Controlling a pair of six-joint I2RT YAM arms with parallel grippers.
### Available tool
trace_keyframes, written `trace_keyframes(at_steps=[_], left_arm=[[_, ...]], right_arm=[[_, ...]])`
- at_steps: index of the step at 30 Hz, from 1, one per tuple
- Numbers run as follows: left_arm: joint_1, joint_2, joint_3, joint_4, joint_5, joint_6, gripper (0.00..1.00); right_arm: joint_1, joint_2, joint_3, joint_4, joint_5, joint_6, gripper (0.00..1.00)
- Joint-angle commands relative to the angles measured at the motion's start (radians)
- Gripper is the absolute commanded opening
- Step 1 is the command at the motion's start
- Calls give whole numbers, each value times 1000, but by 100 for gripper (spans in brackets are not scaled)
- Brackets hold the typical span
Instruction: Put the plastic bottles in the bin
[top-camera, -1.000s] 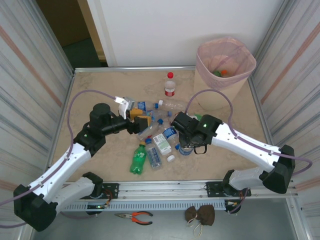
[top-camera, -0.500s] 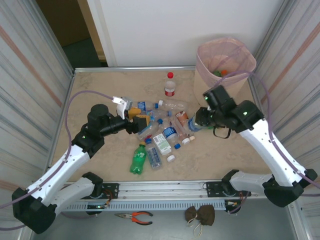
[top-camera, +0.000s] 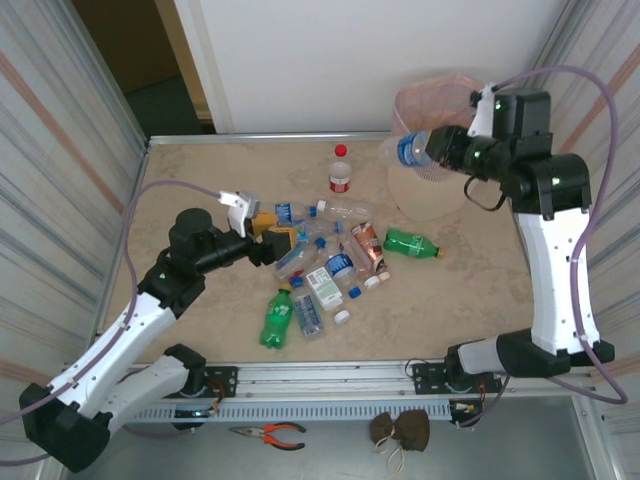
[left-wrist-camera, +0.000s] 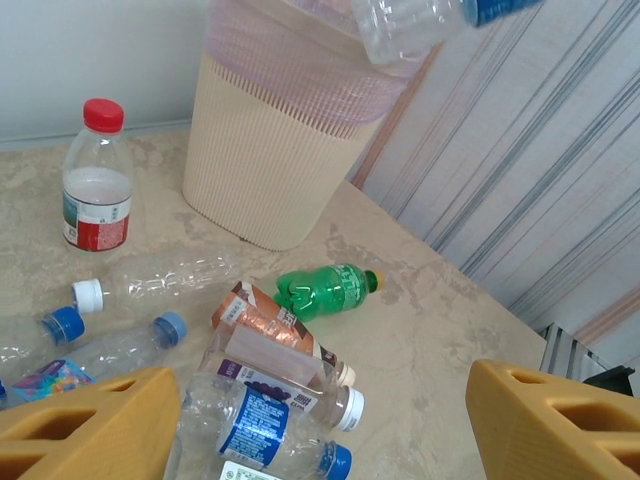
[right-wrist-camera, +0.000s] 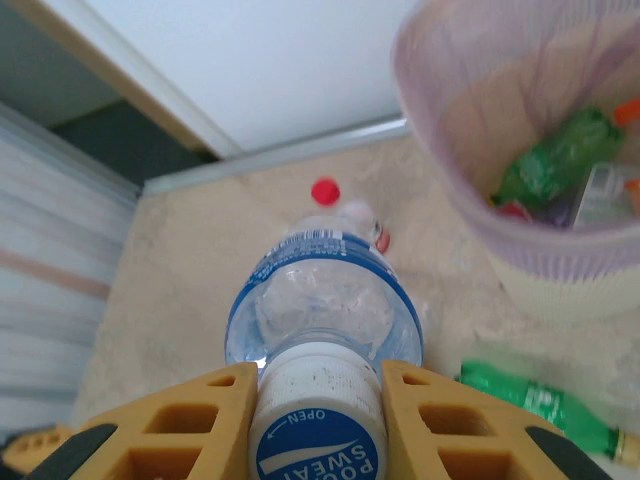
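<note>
The blue-labelled bottle hangs outside the bin's rim, so the robot's right gripper will next move outward and down into the bin to release the white cap.
My right gripper (top-camera: 447, 147) (right-wrist-camera: 320, 400) is shut on the white cap of a clear blue-labelled plastic bottle (top-camera: 409, 149) (right-wrist-camera: 322, 295). It holds the bottle level in the air at the left rim of the bin (top-camera: 437, 196) (right-wrist-camera: 470, 215) (left-wrist-camera: 275, 150). A green bottle (right-wrist-camera: 560, 160) lies inside the bin. My left gripper (top-camera: 283, 243) (left-wrist-camera: 320, 420) stands open, low at the left of the bottle pile (top-camera: 325, 255). A brown-labelled bottle (left-wrist-camera: 268, 320) and a lying green bottle (top-camera: 411, 243) (left-wrist-camera: 325, 288) are ahead of it. A red-capped bottle (top-camera: 340, 169) (left-wrist-camera: 97, 180) stands upright.
Another green bottle (top-camera: 277, 318) and a white-capped bottle with a white label (top-camera: 342, 317) lie near the front of the table. Striped walls close in on both sides. Pliers (top-camera: 270, 432) rest on the frame in front of the arm bases.
My right arm has lifted the blue-labelled bottle off the pile and swung it up and right to the bin's rim. The lying green bottle has been uncovered. The left arm has barely moved.
</note>
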Motion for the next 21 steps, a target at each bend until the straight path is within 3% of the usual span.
trace_keyframes(at_steps=[1,9,21], left_arm=[[11,-25,35,-15,-18,16,76],[25,-29,39,-18,-23,17,76],[42,9,45,-2,-4,19,76]], right_arm=[[-89,66,81,69,-103,-35,21],[-284,235,203,67,-156,-47,20],[-363,547,418,-268,-174,-235,21]])
